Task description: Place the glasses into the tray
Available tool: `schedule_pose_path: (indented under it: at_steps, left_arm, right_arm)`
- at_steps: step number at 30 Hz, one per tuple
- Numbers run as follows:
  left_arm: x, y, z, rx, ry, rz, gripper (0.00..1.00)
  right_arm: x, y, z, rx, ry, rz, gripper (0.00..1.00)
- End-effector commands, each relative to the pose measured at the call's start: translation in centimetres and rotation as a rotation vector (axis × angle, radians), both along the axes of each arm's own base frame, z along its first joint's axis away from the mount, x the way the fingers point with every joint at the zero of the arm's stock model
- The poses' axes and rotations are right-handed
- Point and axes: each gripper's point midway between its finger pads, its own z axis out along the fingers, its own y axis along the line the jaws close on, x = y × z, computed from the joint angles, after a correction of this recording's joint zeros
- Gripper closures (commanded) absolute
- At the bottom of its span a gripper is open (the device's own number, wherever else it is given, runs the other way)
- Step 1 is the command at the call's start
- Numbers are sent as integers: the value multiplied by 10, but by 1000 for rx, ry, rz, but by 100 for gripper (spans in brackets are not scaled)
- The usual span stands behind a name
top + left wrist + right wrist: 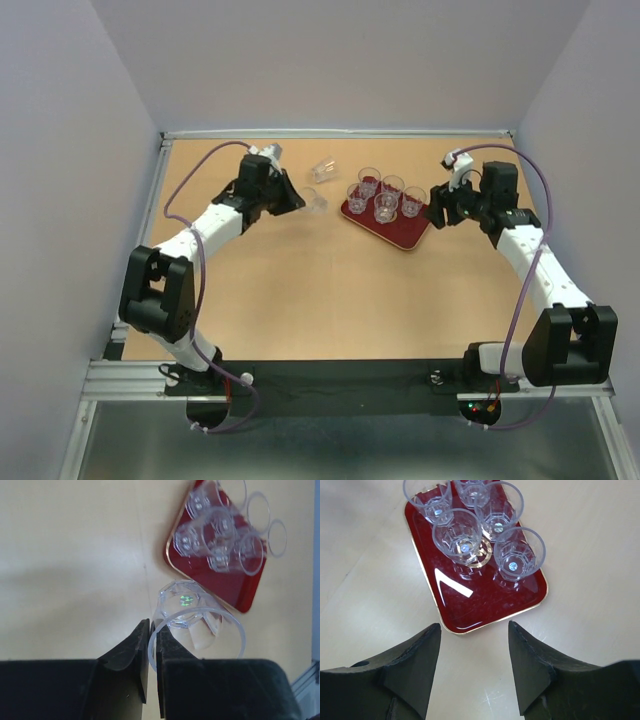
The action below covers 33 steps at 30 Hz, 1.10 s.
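The bare red tray shows beside the standing glasses, so next I will move my left gripper to the right in the top view, over the open patch of the tray, and lower it.
The dark red tray (395, 235) lies right of centre at the back of the table, with several clear glasses (386, 207) standing upright on it. My left gripper (298, 203) is shut on the rim of one more glass (314, 202), just left of the tray. In the left wrist view the fingers (165, 652) pinch that glass's wall (192, 625), with the tray (225, 587) beyond. Another glass (322, 171) lies tipped on the table behind it. My right gripper (438, 212) is open and empty at the tray's right edge; its view shows the tray (470, 605) and its glasses (460, 535).
A raised rail (340, 133) runs along the table's back edge, and grey walls close in the left and right sides. Bare tabletop (330, 300) lies between the tray and the arm bases.
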Motion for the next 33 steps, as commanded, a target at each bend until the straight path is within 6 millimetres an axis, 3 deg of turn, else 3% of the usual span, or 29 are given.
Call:
schedule_pose_path:
  at_steps: [1,6,7,11,18,20,21,24,29,33]
  left_arm:
    - [-27,-38,13,35,-110,-152,100]
    - [-57,-86,21,55,-166,-247,100]
    - [-66,-103,24,56,-175,-284,100]
    - [-75,-137,26,79,-192,-318,100]
    - [-66,-189,25,181,-227,-317,100]
    - [-68,-198,24,226,-243,-322,100]
    - [-65,-203,15,256,-235,-321,100]
    - [-56,-216,25,295,-263,-311,100]
    - [-43,-240,22,371,-293,-320,100]
    - [-31,-253,6,428,-289,-322,100]
  right_arm:
    - [10,-17,15,-45,-84,-75,38]
    - [17,-38,17,-54,-98,-161,38]
    - [18,-40,17,-57,-100,-171,38]
    - [18,-44,15,-58,-95,-186,38]
    - [20,-51,16,-55,-99,-215,37]
    - [20,-53,17,-56,-102,-226,37]
    - [20,-54,16,-57,-100,-230,37]
    - [21,-57,18,-55,-105,-246,37]
    - [21,-62,22,-50,-114,-269,36]
    - [22,-66,24,-47,-120,-282,36]
